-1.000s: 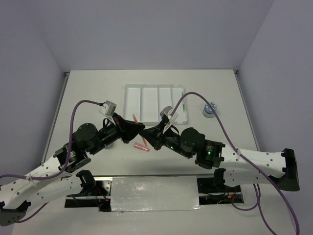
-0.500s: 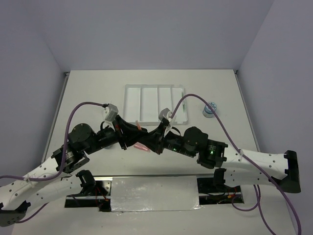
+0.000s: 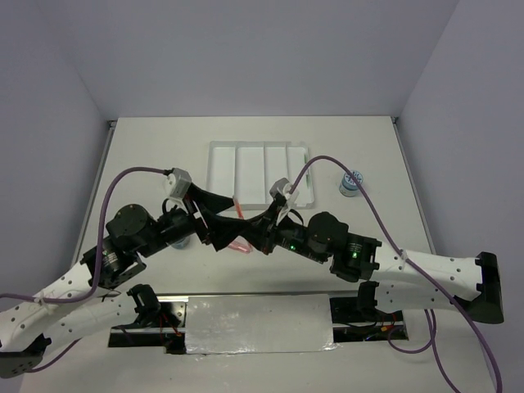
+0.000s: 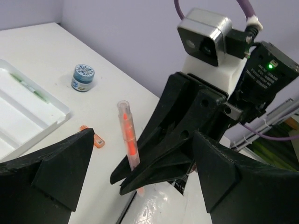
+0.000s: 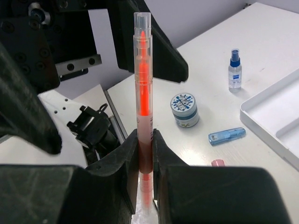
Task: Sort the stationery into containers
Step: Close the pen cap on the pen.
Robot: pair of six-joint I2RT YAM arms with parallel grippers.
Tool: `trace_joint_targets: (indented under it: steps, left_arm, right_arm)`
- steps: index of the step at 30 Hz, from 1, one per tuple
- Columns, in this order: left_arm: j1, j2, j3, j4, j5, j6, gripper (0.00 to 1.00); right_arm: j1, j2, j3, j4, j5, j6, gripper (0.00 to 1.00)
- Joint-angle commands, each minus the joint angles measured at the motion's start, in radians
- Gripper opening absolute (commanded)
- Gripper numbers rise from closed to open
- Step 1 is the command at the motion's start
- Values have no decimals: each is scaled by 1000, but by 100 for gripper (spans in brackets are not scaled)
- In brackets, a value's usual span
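The right gripper swings outward next, turns downward over the section of the white tray already holding the green pen (image 3: 304, 176) and releases the orange pen.
An orange pen (image 5: 144, 93) stands upright between the jaws of my right gripper (image 5: 145, 140), which is shut on its lower barrel. My left gripper (image 4: 142, 140) is open wide, its fingers (image 4: 60, 172) on either side of the pen (image 4: 128, 135) and not touching it. From above, both grippers (image 3: 233, 219) meet just in front of the white tray (image 3: 214, 172). A green pen (image 3: 304, 176) lies in the tray's rightmost compartment. On the table lie a pink stick (image 3: 240, 245), a blue stick (image 5: 226, 136), an orange stick (image 4: 93, 138), a blue-capped bottle (image 5: 235, 70) and two small jars with patterned lids (image 5: 184, 109) (image 3: 351, 182).
The two arms cross the near half of the table, and purple cables (image 3: 131, 176) arch over them. A shiny plate (image 3: 258, 323) sits between the arm bases at the near edge. Grey walls close in the table at the back and on both sides.
My left gripper has opened and let go of the orange pen. The right gripper now holds the pen alone, at the same spot in front of the tray.
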State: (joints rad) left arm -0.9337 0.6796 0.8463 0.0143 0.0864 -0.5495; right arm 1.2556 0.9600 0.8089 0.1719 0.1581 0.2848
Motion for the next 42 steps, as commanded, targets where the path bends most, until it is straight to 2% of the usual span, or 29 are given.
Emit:
trace_joint_targets:
  steps: [1, 8, 13, 15, 19, 20, 23, 28, 33, 34, 35, 42]
  left_arm:
    - [-4, -29, 51, 7, -82, 23, 97]
    - [-2, -26, 66, -11, -166, 25, 79]
    - [-4, -41, 48, 21, -157, 22, 72]
    - [-4, -38, 51, 23, -155, 26, 65]
    - [-4, -28, 53, 18, -152, 25, 58]
    - [-4, -29, 50, 26, -146, 25, 52]
    - [-4, -28, 40, 33, -134, 22, 48]
    - [-2, -15, 34, 26, -125, 16, 24]
    - [-2, -6, -7, 42, -94, -13, 13]
    - [-4, -6, -16, 47, -94, -20, 5]
    - [-2, -6, -32, 52, -94, -27, 2]
    - [-4, 23, -85, 73, -54, -72, 0]
  right_arm:
    - [-5, 5, 1, 34, 28, 11, 0]
    - [-5, 9, 13, 29, -19, 1, 0]
    - [-4, 17, 18, 21, -29, -3, 0]
    - [-4, 19, 22, 18, -38, -6, 0]
    - [-4, 26, 24, 20, -48, -6, 0]
    - [-4, 28, 26, 21, -48, -7, 0]
    - [-4, 36, 30, 18, -45, -6, 0]
    - [-4, 37, 41, 8, -34, -9, 0]
    - [-2, 22, 59, 0, -9, -12, 0]
    - [-4, 20, 70, 0, -5, -19, 0]
    - [-5, 20, 76, -2, 0, -22, 0]
    - [-28, 54, 190, -21, 18, -88, 0]
